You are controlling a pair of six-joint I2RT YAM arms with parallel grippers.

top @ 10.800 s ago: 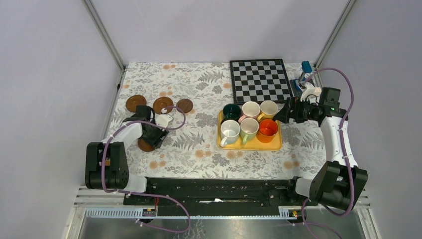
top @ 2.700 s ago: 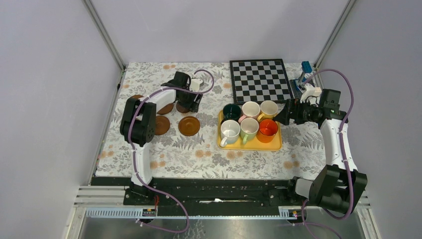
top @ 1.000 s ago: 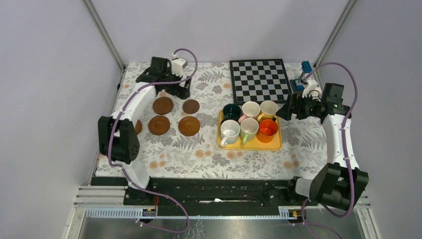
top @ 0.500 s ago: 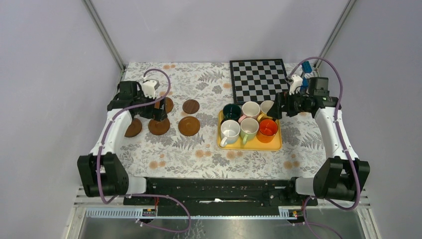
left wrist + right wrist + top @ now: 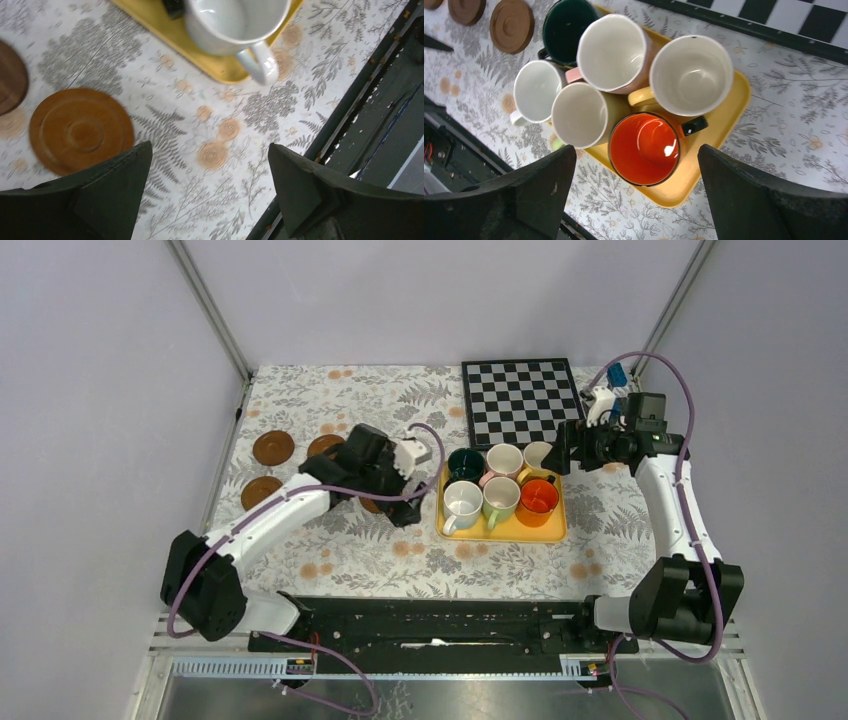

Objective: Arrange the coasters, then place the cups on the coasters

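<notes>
The white cup's handle juts out past the tray's corner, so next my left gripper needs to go to the right in the top view and lower onto that handle.
Six cups stand on the yellow tray [image 5: 553,528]: dark green [image 5: 465,463], pink [image 5: 504,459], cream-yellow [image 5: 541,454], white [image 5: 463,502], light green [image 5: 500,500], orange [image 5: 538,497]. Brown coasters [image 5: 272,448] [image 5: 325,446] [image 5: 262,491] lie at the left; my left arm hides others. My left gripper [image 5: 407,508] hangs open just left of the tray. Its wrist view shows a coaster [image 5: 80,131] and the white cup [image 5: 235,25] beyond the open gripper [image 5: 209,156], which holds nothing. My right gripper [image 5: 557,453] hovers open by the cream-yellow cup, with the orange cup [image 5: 644,147] below its gap [image 5: 636,157].
A chessboard [image 5: 522,400] lies behind the tray, and a blue and white object [image 5: 614,374] sits at the back right corner. The dark rail [image 5: 350,125] of the table's near edge runs well in front of my left gripper. Frame posts stand at both back corners.
My left arm has swung from the coasters at the left across to the tray's left side, near the white cup. The right gripper has hardly moved.
</notes>
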